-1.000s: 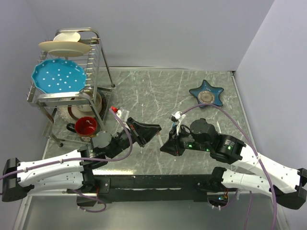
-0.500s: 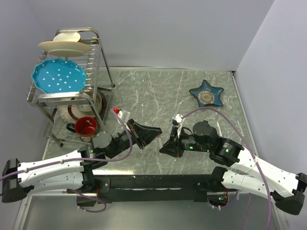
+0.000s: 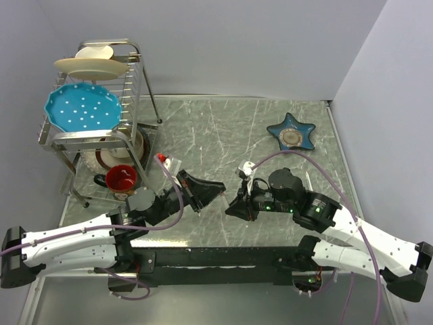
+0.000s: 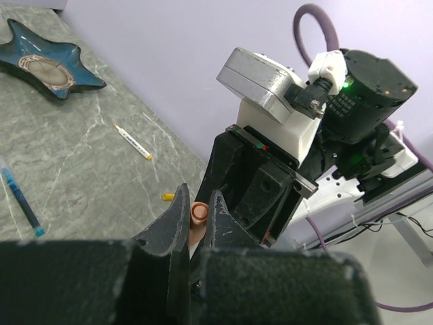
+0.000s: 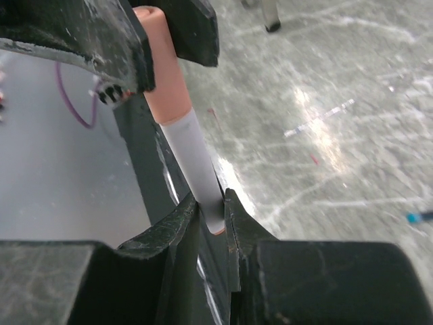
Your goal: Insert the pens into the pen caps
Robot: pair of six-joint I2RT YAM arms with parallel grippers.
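Note:
The capped pen goes outward in my left gripper next, then down and free as the fingers tilt downward and release. Clear marbled tabletop lies below and outward of the gripper.
In the left wrist view my left gripper (image 4: pixel 198 196) is shut on a salmon-orange pen cap (image 4: pixel 198 215), whose open end faces the right gripper's black body. My right gripper (image 5: pixel 212 200) is shut on the white barrel of a pen (image 5: pixel 196 162). That pen's far end sits in the salmon cap (image 5: pixel 162 68), which the left fingers (image 5: pixel 101 47) pinch. From above, the left gripper (image 3: pixel 218 189) and right gripper (image 3: pixel 233 205) meet tip to tip over the table's near middle. A white pen with an orange end (image 4: pixel 132 141), a blue pen (image 4: pixel 17 196) and a small yellow cap (image 4: pixel 168 196) lie on the table.
A blue star-shaped dish (image 3: pixel 291 134) sits at the back right. A wire dish rack (image 3: pixel 101 135) with plates and a red mug (image 3: pixel 122 178) stands at the left. The table's marbled top (image 3: pixel 216 128) stretches behind both grippers.
The two grippers stay tip to tip, both grips unchanged. The right arm has shifted slightly left and the left gripper has dipped a little towards the near edge.

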